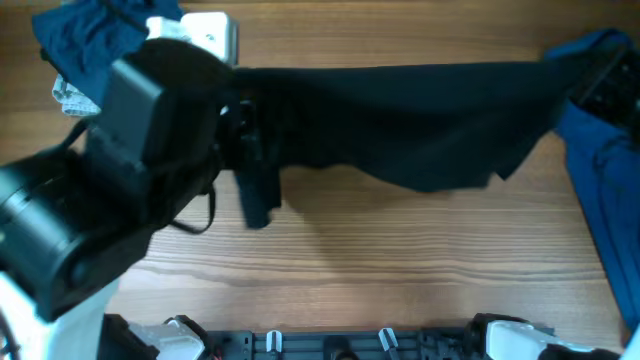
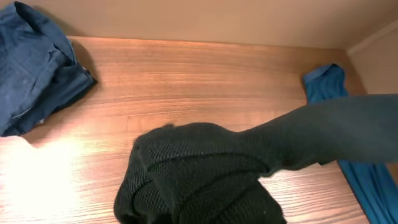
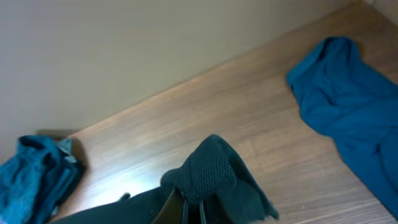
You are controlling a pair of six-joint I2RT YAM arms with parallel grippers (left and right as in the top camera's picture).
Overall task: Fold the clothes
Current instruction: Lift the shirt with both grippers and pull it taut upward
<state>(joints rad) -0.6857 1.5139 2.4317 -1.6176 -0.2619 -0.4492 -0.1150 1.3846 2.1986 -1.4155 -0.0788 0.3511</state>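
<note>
The shirt hangs stretched above the table, so my right gripper must next lower toward the bare wood by the royal blue garment and release the shirt's end.
A black shirt-like garment hangs stretched above the table between my two grippers, its lower edge sagging toward the wood. My left gripper is shut on its left end. In the left wrist view that bunched black mesh covers the fingers entirely. My right gripper is shut on the right end. In the right wrist view a knot of the black fabric sticks up out of the closed fingertips.
A dark navy garment lies crumpled at the back left, next to the white part of my left gripper. A royal blue garment sprawls along the right side. Bare wood shows in front of the hanging shirt.
</note>
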